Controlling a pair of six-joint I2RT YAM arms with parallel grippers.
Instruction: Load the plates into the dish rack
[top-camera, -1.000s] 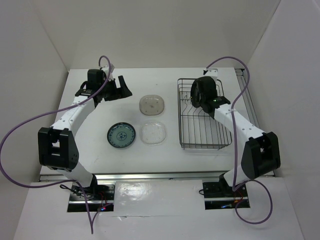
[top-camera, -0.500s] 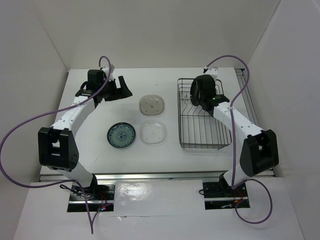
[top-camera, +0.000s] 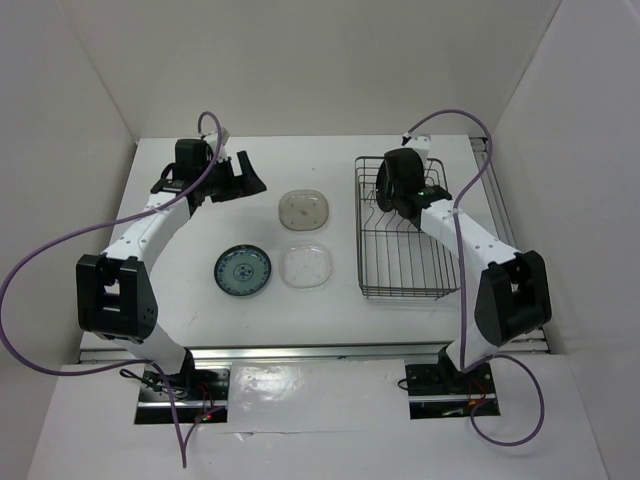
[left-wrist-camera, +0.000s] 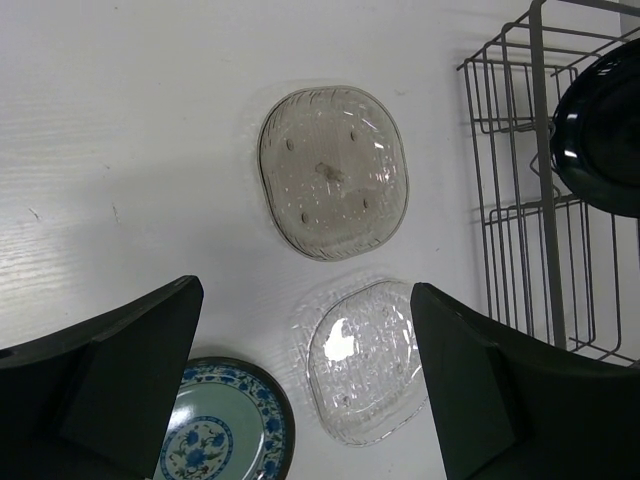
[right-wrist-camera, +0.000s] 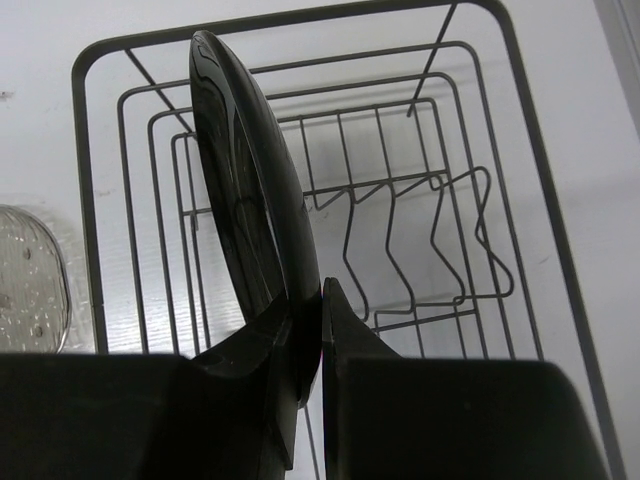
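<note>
The left gripper is above the beige plate (top-camera: 303, 209), which is to its right in the top view, so the gripper will go down that way onto the plate's clear rim opposite the rack.
My right gripper (top-camera: 398, 190) (right-wrist-camera: 308, 315) is shut on the glossy black plate (right-wrist-camera: 245, 185) (top-camera: 392, 180) and holds it on edge over the far left end of the dish rack (top-camera: 440, 290) (right-wrist-camera: 520, 130). The plate's edge also shows in the left wrist view (left-wrist-camera: 600, 140). The beige plate (top-camera: 303, 209) (left-wrist-camera: 333, 170), the clear glass plate (top-camera: 306, 266) (left-wrist-camera: 365, 360) and the teal-blue patterned plate (top-camera: 242, 270) (left-wrist-camera: 225, 430) lie flat on the table left of the rack. My left gripper (top-camera: 245, 175) (left-wrist-camera: 305, 390) is open and empty, raised at the far left.
White walls enclose the table on three sides. The rack's upright wire dividers (right-wrist-camera: 400, 240) stand in a row to the right of the held plate. Purple cables (top-camera: 460, 130) loop from both arms.
My right gripper has carried the black plate a little to the left and farther back over the rack. The left arm and the three plates on the table have not moved.
</note>
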